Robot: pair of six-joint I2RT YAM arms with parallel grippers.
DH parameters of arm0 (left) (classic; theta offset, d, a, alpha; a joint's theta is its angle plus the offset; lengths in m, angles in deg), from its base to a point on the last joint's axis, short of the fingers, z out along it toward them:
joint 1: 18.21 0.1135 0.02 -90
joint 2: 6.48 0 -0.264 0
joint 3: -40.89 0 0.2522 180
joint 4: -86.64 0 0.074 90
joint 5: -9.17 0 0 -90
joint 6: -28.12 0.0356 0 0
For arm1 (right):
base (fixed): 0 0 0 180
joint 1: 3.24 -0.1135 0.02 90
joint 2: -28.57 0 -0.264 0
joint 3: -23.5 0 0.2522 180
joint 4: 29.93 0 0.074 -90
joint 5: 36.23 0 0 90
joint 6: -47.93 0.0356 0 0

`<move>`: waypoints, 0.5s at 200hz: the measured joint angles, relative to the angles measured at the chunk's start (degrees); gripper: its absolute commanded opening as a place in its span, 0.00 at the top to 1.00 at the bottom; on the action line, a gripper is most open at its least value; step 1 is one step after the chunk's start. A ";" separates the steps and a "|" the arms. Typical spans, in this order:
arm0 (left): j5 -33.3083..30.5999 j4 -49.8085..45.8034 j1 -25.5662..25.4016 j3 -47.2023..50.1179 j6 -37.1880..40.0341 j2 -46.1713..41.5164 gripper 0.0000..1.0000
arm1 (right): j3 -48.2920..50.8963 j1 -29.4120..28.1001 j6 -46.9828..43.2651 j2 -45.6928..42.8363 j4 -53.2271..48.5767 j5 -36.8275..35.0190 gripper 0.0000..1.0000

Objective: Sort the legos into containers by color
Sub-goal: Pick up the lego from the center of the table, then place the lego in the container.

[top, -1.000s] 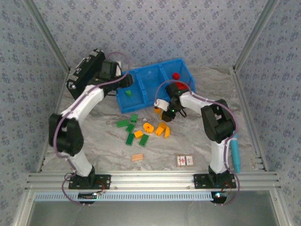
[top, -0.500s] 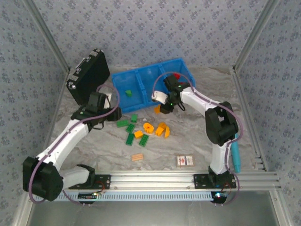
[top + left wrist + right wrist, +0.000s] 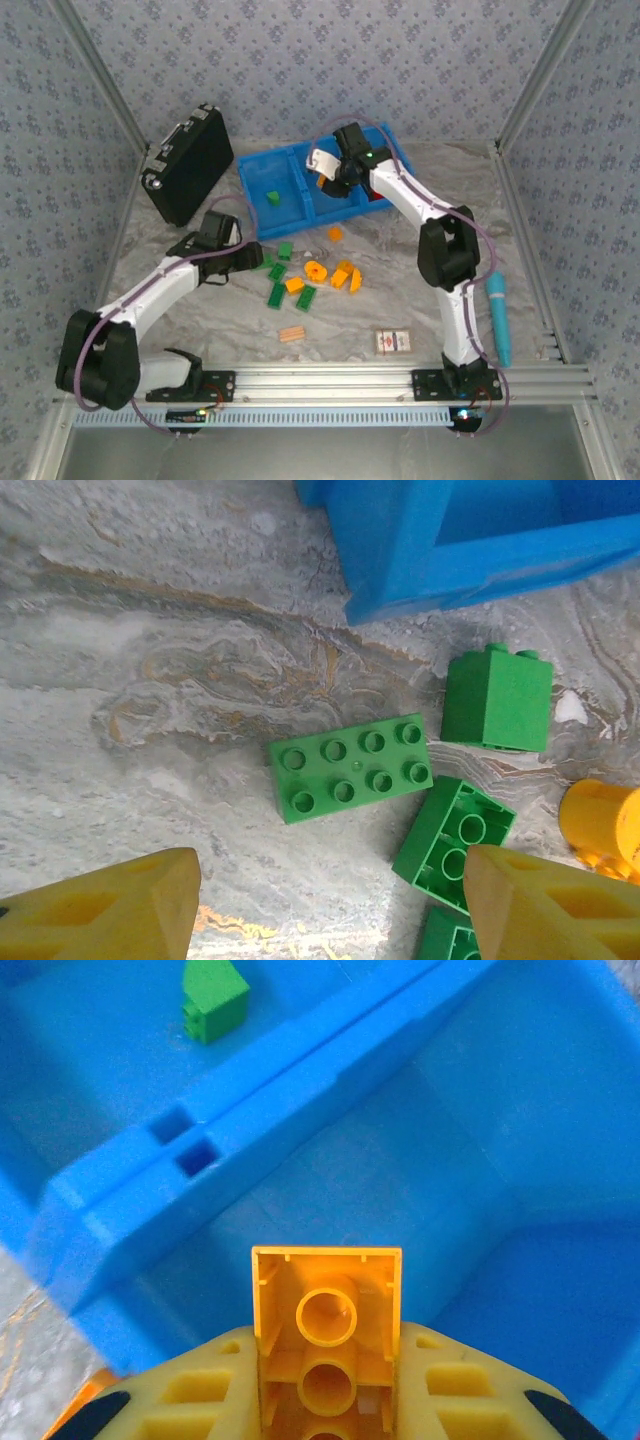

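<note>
My right gripper is holding the orange lego and should next lower it into the empty middle bin (image 3: 328,201) (image 3: 360,1180) and release it there. The green lego already has the neighboring bin to itself.
The blue containers tray (image 3: 258,168) sits at the back. My right gripper (image 3: 336,180) hovers over its middle bin (image 3: 470,1160), shut on an orange lego (image 3: 328,1325) held with its hollow underside facing the camera. One green lego (image 3: 272,197) lies in the left bin (image 3: 213,1000). My left gripper (image 3: 246,259) is low over the table, open with nothing between its fingers (image 3: 100,910). Just ahead of it lie a green eight-stud lego (image 3: 350,767), an overturned green one (image 3: 455,842) and a green cube (image 3: 497,697). More green and orange legos (image 3: 315,270) are scattered mid-table.
A black hard case (image 3: 190,165) stands at the back left. A tan ridged piece (image 3: 291,334) and a white red-printed card (image 3: 393,341) lie near the front. A teal tool (image 3: 497,315) rests by the right arm's base.
My left arm swung from the tray's left bin down to the green legos, its jaws widening. My right gripper carried the orange lego from the table up over the middle bin.
</note>
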 measured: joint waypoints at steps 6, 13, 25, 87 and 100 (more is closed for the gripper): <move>0.15 0.42 -0.22 -0.02 -0.31 1.05 0.28 | -1.07 0.11 0.20 1.20 0.04 -0.28 0.77; 0.44 0.83 -0.55 -0.02 -0.55 2.47 0.27 | -2.60 0.26 0.48 2.69 -0.02 -0.44 0.76; 0.68 1.40 -1.18 -0.07 -1.11 4.96 0.25 | -5.11 0.42 0.90 4.94 -0.04 -0.87 0.74; 0.59 4.11 -2.62 -4.04 -1.49 14.19 0.19 | -11.65 0.74 1.73 10.03 -0.70 -2.14 0.67; 0.55 5.07 -2.99 -4.76 -1.49 14.93 0.19 | -11.65 0.74 1.77 10.08 -1.07 -2.14 0.64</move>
